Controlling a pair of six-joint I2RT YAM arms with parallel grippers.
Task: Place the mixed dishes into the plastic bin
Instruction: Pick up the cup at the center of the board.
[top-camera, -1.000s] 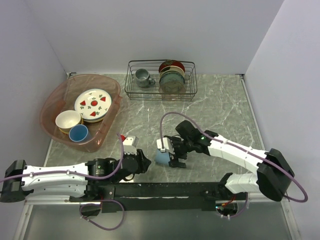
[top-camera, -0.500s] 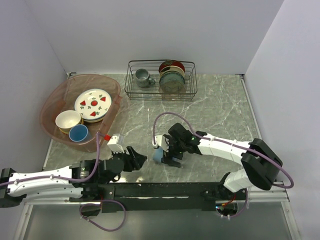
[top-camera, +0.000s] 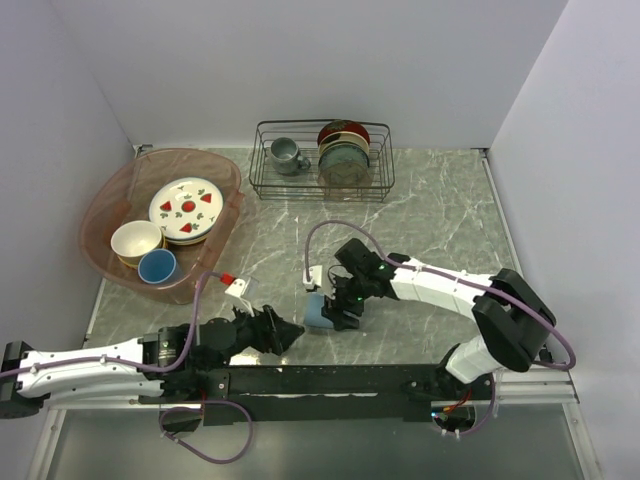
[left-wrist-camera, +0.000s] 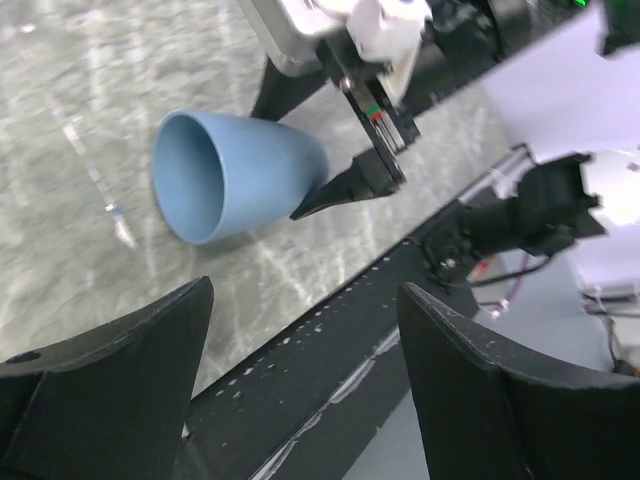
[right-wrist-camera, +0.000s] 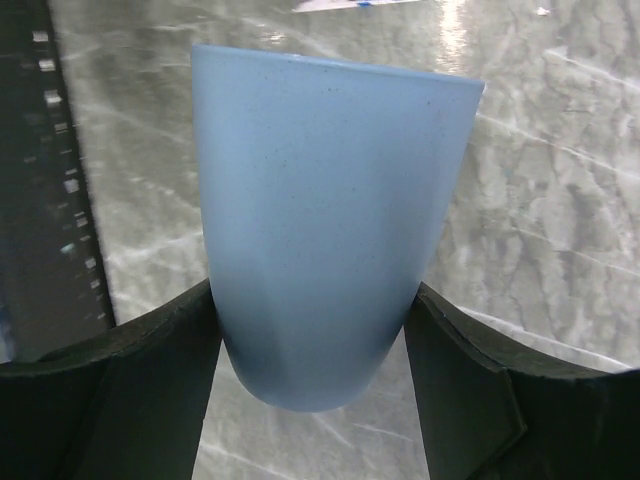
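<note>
The open left gripper moves to the right in the top view, onto the cup's rim by the base bar (top-camera: 308, 325) (left-wrist-camera: 208, 239) next, because the cup's opening faces it.
A light-blue cup (top-camera: 316, 313) lies on its side on the marble table near the front edge, its mouth to the left. My right gripper (top-camera: 330, 311) is shut on its base end; in the right wrist view both fingers press the cup (right-wrist-camera: 325, 220) at the gripper (right-wrist-camera: 312, 292). My left gripper (top-camera: 287, 333) is open and empty just left of the cup, which shows in the left wrist view (left-wrist-camera: 235, 175) beyond the gripper (left-wrist-camera: 305, 290). The pinkish plastic bin (top-camera: 100, 210) at the far left holds a strawberry plate (top-camera: 187, 205), a cream bowl (top-camera: 135, 240) and a second blue cup (top-camera: 157, 266).
A black wire rack (top-camera: 322, 185) stands at the back centre with a grey mug (top-camera: 287, 155) and upright dark plates (top-camera: 345, 155). The black base rail (top-camera: 330, 380) runs along the table's front edge. Walls close in the left, back and right.
My right gripper has carried the cup a little to the left. My left arm has drawn back and lowered, its open gripper now pointing right at the cup's mouth.
</note>
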